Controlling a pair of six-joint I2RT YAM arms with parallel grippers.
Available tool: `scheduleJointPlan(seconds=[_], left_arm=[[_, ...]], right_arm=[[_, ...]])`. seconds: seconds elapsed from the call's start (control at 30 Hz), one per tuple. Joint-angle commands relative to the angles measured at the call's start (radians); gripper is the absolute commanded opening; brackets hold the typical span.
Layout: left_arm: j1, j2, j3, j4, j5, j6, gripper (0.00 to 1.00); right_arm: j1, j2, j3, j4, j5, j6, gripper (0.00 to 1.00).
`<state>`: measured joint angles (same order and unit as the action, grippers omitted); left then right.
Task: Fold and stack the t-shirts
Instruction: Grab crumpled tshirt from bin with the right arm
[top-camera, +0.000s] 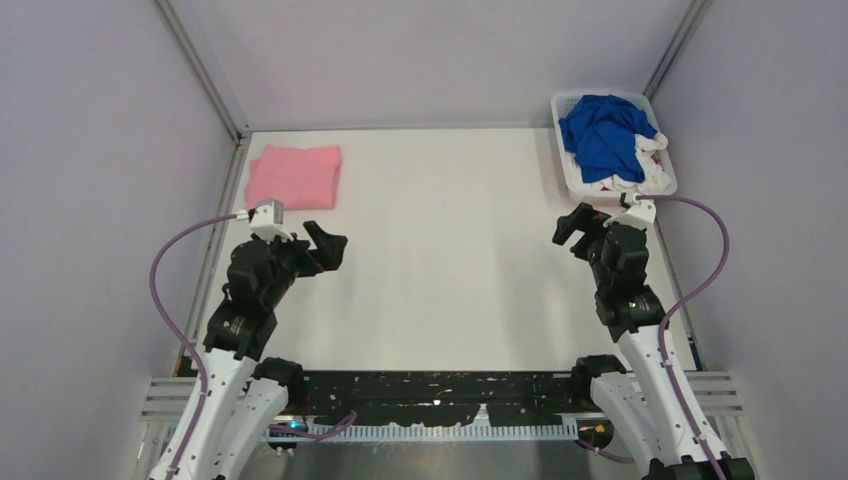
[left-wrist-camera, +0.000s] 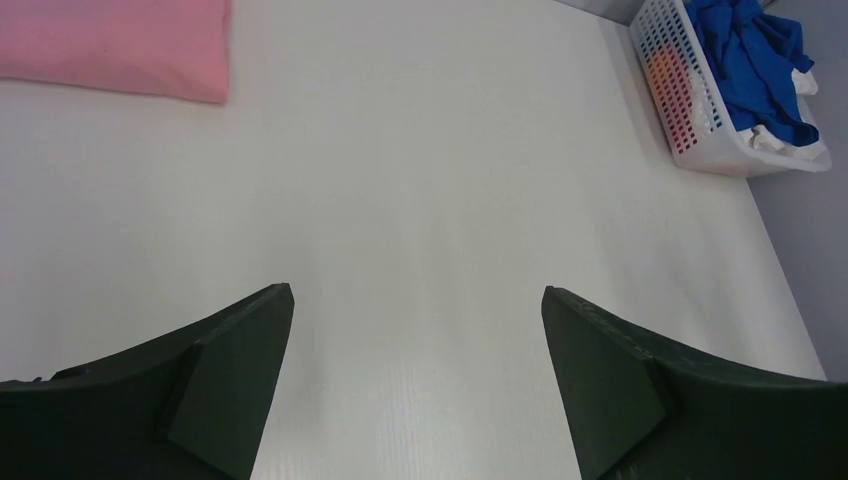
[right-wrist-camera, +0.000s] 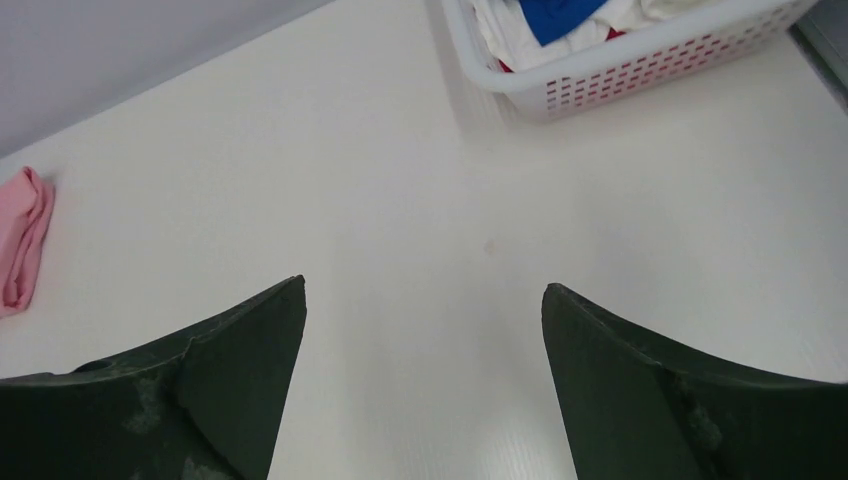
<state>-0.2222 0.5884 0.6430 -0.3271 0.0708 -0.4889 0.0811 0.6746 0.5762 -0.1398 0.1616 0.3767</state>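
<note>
I should next reach my right gripper away from my base over the basket's near rim, then down onto the blue t-shirt's far part (top-camera: 606, 117).
The light pink t-shirt (top-camera: 295, 176) lies folded flat at the table's far left; it also shows in the left wrist view (left-wrist-camera: 115, 45) and in the right wrist view (right-wrist-camera: 20, 240). The royal blue t-shirt (top-camera: 604, 133) lies crumpled in the white basket at the far right, also seen in the left wrist view (left-wrist-camera: 750, 60) and the right wrist view (right-wrist-camera: 560, 15). Its print is hidden. My left gripper (top-camera: 330, 247) is open and empty above bare table, right of and nearer than the pink shirt. My right gripper (top-camera: 570, 228) is open and empty, just in front of the basket.
The white plastic mesh basket (top-camera: 566, 170) stands at the far right corner and also holds white cloth (top-camera: 652, 175) under the blue shirt. Grey walls close the table on the left, back and right. A metal rail runs along the table's left edge (top-camera: 215, 240).
</note>
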Motion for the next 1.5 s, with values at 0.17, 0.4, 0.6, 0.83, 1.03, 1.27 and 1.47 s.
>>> scheduleJointPlan(seconds=[0.17, 0.4, 0.6, 0.83, 1.03, 1.27, 1.47], left_arm=[[-0.002, -0.006, -0.004, -0.002, -0.011, 0.01, 0.99], [-0.002, 0.03, -0.013, 0.011, -0.022, 0.007, 0.99], [-0.003, 0.055, -0.023, 0.048, -0.026, 0.003, 0.99], [-0.002, 0.092, -0.024, 0.08, -0.019, -0.005, 0.99], [-0.002, 0.127, -0.016, 0.085, -0.026, -0.003, 0.99], [-0.002, 0.171, -0.018, 0.104, -0.015, -0.016, 0.99], [-0.002, 0.19, -0.013, 0.107, -0.01, -0.021, 0.99]], right_arm=[[-0.003, 0.137, 0.233, -0.152, 0.101, -0.037, 0.95], [-0.062, 0.586, 0.621, -0.235, 0.143, -0.099, 0.95], [-0.138, 1.043, 1.058, -0.281, 0.17, -0.125, 0.99], [-0.169, 1.481, 1.534, -0.316, 0.148, -0.134, 0.89], [-0.172, 1.693, 1.724, -0.225, 0.102, -0.186, 0.82], [-0.186, 1.77, 1.749, -0.136, 0.108, -0.21, 0.51], [-0.188, 1.741, 1.76, -0.118, 0.084, -0.219, 0.06]])
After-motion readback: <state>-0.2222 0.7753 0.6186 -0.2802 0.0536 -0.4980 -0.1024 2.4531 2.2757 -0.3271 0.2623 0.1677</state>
